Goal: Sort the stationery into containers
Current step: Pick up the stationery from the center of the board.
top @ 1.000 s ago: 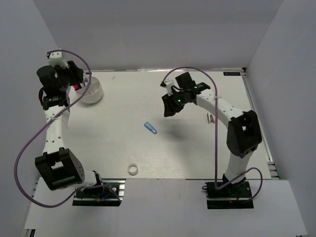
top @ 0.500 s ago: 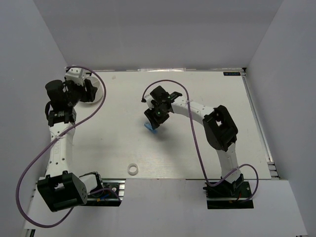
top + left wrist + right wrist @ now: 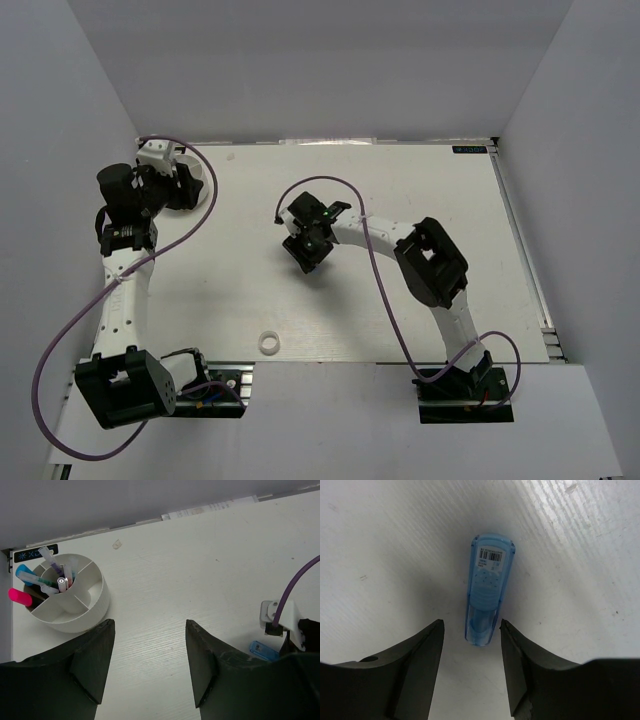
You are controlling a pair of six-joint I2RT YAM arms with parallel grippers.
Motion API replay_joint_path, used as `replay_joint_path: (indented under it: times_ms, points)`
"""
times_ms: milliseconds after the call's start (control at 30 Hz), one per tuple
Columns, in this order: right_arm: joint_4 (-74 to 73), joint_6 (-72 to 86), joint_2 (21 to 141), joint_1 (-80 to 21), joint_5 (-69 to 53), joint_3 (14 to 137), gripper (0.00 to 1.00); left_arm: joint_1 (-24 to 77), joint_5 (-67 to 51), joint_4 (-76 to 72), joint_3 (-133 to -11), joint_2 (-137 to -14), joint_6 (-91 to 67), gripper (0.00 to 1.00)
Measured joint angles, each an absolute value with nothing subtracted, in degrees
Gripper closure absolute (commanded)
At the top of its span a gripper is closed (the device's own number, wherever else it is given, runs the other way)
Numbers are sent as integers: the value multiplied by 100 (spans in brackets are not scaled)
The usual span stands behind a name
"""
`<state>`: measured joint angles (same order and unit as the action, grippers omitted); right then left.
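Observation:
The left gripper will swing to the right in the top view toward the blue tube's barcode end, since the right gripper has its fingers on either side of only the tube's other end.
The white round tub, split into compartments, holds several pens and a pink-ended marker. In the top view the tub sits at the far left, partly under my left gripper. My left gripper is open and empty, just right of the tub. A translucent blue tube lies flat on the table. My right gripper is open, low over it, with the tube's near end between the fingertips. In the top view my right gripper covers the tube. A white tape ring lies near the front edge.
The white table is walled by grey panels at the back and sides. Purple cables loop over both arms. The blue tube and part of the right wrist show in the left wrist view.
My right gripper swung left from mid-table and came down over the blue tube. My left gripper shifted slightly right and still partly covers the tub in the top view; the pink-ended marker still lies in the tub.

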<state>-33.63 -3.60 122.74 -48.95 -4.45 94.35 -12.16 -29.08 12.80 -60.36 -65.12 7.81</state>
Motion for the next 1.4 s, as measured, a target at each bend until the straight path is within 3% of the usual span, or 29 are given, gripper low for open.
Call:
replay_joint_path:
  times_ms: [233,333,400,500,767,1033,1400]
  points:
    - [-3039,-421,12261,-4906,-266,9207,58,-1214,-2943,1238,-6036,-6501,552,31]
    - [-2853,-486,12180,-4912,-200,9045,69,-1214,-2978,1240,-6036,-6501,480,32]
    - [-2689,-528,12092,-4915,-178,8886,85,-1208,-3028,1251,-6036,-6504,440,32]
    - [-2512,-607,11968,-4915,-185,8694,99,-1168,-3155,1284,-6040,-6556,355,33]
    - [-2093,-934,10984,-4910,-819,7876,100,-851,-4027,1879,-6442,-7452,169,38]
    - [-1302,-1125,9848,-4915,-1109,7594,100,-196,-5035,2530,-6040,-7653,49,38]
    - [-1076,-1291,9756,-4925,-1068,7607,100,395,-5607,2526,-5977,-7911,-569,37]
